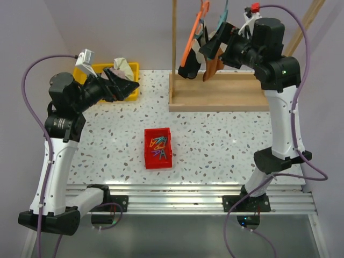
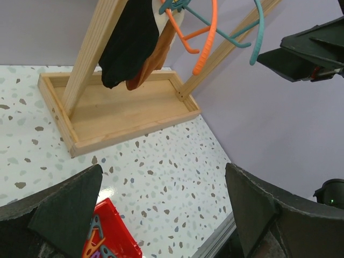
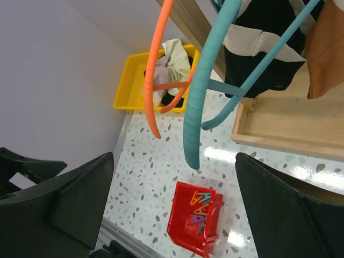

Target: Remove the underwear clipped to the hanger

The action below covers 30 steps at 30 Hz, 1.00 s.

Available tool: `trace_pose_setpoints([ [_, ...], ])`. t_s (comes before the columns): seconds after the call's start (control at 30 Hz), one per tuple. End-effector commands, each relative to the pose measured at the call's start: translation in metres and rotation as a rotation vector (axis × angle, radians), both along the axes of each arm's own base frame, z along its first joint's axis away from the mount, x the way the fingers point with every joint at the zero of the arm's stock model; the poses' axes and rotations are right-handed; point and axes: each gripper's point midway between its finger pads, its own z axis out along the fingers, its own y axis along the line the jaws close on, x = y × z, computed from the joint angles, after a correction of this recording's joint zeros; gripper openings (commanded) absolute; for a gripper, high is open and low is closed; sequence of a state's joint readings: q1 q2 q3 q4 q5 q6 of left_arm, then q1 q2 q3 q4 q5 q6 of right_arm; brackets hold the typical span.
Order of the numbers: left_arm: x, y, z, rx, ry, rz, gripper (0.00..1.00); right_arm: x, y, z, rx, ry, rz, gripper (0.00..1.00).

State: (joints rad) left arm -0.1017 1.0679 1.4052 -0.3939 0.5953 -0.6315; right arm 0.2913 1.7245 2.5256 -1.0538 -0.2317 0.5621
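I need to turn my right gripper's open fingers outward next and bring them around the teal hanger's near bar (image 1: 221, 22) (image 3: 199, 97), because that bar slants across the gap between them.
The black underwear with white parts (image 1: 188, 67) and the rust-brown underwear (image 1: 213, 65) hang from an orange hanger (image 1: 194, 33) and a teal hanger (image 1: 221, 19) on the wooden stand (image 1: 174, 37). In the right wrist view the black one (image 3: 269, 51) and the rust-brown one (image 3: 325, 49) hang at the top right, behind the orange hanger (image 3: 155, 75) and the teal hanger (image 3: 200, 94). My right gripper (image 1: 213, 51) is open and empty, right beside the hangers. My left gripper (image 1: 127, 84) is open and empty, high above the table's left side. The left wrist view shows both garments (image 2: 131, 43) from afar.
A red bin (image 1: 158, 148) with several coloured clips sits mid-table. A yellow bin (image 1: 131, 68) at the back left holds a pale cloth bundle (image 1: 123, 66). The stand's wooden tray base (image 1: 217, 94) lies at the back right.
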Motion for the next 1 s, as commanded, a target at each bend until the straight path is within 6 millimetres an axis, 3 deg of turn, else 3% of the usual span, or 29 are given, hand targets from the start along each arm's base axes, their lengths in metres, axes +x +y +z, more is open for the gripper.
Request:
trace_pose_setpoints([
  [0.0,-0.010,0.000,-0.008,0.026,0.004,-0.006,1.00,0.014,0.000,0.011,-0.009,-0.056,-0.123,0.98],
  [0.13,-0.011,0.002,-0.018,0.037,0.017,0.002,1.00,0.038,-0.018,-0.005,-0.047,-0.022,-0.328,0.98],
  [0.23,-0.012,0.004,-0.024,0.047,0.023,0.012,1.00,0.042,-0.031,-0.018,-0.068,0.022,-0.425,0.98],
  [0.37,-0.014,0.006,-0.029,0.058,0.024,0.025,1.00,0.037,-0.054,-0.022,-0.132,0.024,-0.525,0.89],
  [0.47,-0.013,0.007,-0.032,0.062,0.029,0.031,1.00,0.036,-0.058,-0.022,-0.180,0.011,-0.521,0.80],
  [0.73,-0.005,0.006,-0.039,0.060,0.048,0.027,1.00,0.042,-0.067,-0.027,-0.381,-0.039,-0.478,0.66],
  [0.97,0.001,0.005,-0.045,0.064,0.060,0.024,1.00,0.052,-0.079,-0.015,-0.583,-0.149,-0.441,0.65],
])
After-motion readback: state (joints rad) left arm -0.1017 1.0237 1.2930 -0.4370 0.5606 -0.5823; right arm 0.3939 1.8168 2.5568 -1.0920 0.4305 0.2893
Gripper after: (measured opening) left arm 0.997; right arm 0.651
